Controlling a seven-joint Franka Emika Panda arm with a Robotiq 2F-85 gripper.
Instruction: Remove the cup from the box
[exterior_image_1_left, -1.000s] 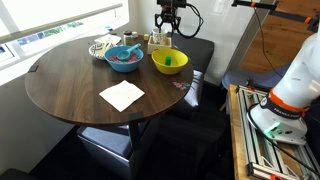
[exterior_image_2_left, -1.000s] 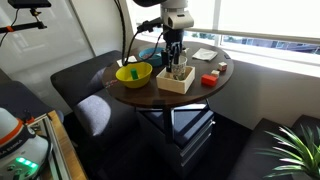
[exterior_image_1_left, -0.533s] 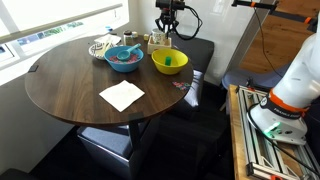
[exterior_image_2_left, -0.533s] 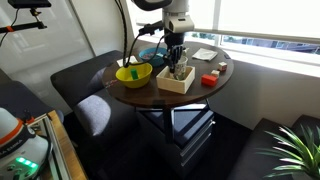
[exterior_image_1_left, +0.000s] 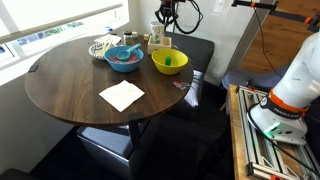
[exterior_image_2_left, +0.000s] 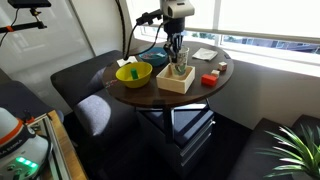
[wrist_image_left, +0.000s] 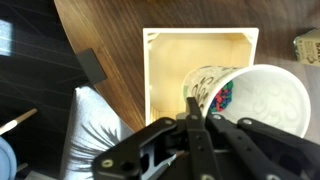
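The cup rises clear of the box's sides in my gripper next and crosses over. It then comes down and is released on bare tabletop by the napkin, which lies past the blue bowl.
The cup (wrist_image_left: 255, 100) is white paper with a green and coloured print. In the wrist view it leans over the open wooden box (wrist_image_left: 170, 60), mouth toward the camera and base still inside the box walls. My gripper (wrist_image_left: 191, 108) is shut on the cup's near rim, one finger inside the mouth and one outside. In both exterior views the gripper (exterior_image_2_left: 176, 52) (exterior_image_1_left: 164, 24) hangs straight above the box (exterior_image_2_left: 176, 82) (exterior_image_1_left: 160, 42) at the table's edge, with the cup (exterior_image_2_left: 180, 68) just under the fingers.
A yellow bowl (exterior_image_1_left: 169, 62) (exterior_image_2_left: 133, 73) stands right beside the box. A blue bowl (exterior_image_1_left: 123, 58) and a white napkin (exterior_image_1_left: 121, 95) lie on the round wooden table (exterior_image_1_left: 70, 90). A small red object (exterior_image_2_left: 209, 80) sits on the box's other side. Dark seats ring the table.
The jaws have gone from open to shut on the cup's rim. The gripper has risen a little above the box.
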